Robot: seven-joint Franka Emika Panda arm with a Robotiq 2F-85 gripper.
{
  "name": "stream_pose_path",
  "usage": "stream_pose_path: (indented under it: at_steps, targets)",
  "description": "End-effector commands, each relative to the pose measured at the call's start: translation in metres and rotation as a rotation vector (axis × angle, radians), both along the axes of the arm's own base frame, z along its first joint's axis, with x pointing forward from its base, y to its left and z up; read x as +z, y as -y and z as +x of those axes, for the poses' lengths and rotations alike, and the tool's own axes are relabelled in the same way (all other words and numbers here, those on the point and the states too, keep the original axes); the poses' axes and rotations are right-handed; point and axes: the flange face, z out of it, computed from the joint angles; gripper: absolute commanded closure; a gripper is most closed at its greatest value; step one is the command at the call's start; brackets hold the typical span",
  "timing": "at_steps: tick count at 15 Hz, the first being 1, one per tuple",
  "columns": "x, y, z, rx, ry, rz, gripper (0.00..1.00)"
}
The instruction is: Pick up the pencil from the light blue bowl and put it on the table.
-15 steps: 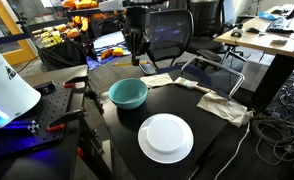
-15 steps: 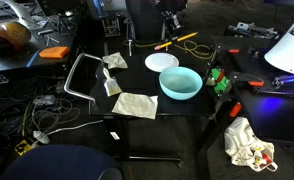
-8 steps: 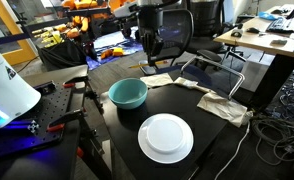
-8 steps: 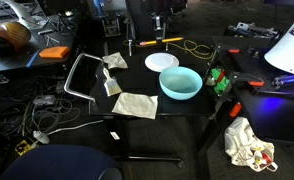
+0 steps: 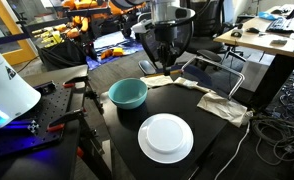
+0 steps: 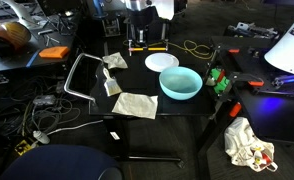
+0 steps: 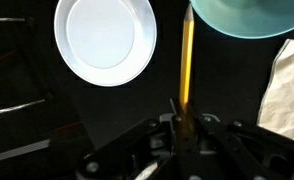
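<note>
My gripper will next move away from the light blue bowl point(image 6: 180, 83) and down to release the pencil on the clear table beside the white plate.
My gripper point(image 7: 184, 122) is shut on the pencil point(image 7: 187, 60), a thin yellow stick that points away from the jaws over the black table point(image 7: 167, 95). In the wrist view the pencil is seen between the white plate point(image 7: 105, 40) and the light blue bowl point(image 7: 249, 15). In an exterior view the gripper point(image 6: 139, 40) holds the pencil point(image 6: 153, 47) level, in the air above the table point(image 6: 180, 83). In an exterior view the gripper point(image 5: 164, 60) hangs behind the bowl point(image 5: 128, 94), which looks empty.
Crumpled cloths lie on the table point(image 5: 225, 105) point(image 5: 159, 79) point(image 6: 135, 104). A metal frame point(image 6: 79, 75) stands at the table's side. Red-handled tools point(image 5: 67, 88) lie beside the bowl. Chairs and desks stand behind, and cables cover the floor.
The gripper has carried the pencil sideways toward the metal frame and lowered it toward the table. The bowl and plate have not moved.
</note>
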Motion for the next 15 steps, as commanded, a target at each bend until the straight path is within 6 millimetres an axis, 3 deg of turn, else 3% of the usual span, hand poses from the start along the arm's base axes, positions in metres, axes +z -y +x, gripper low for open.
stream_pose_path:
  at_steps: [1, 7, 14, 15]
  targets:
    - [-0.025, -0.009, 0.029, -0.032, 0.021, -0.028, 0.98]
    - [-0.06, -0.006, 0.061, -0.039, 0.023, -0.044, 0.98]
    - [-0.089, 0.015, 0.075, -0.09, 0.013, -0.053, 0.98]
    - [-0.092, 0.016, 0.075, -0.092, 0.008, -0.053, 0.81]
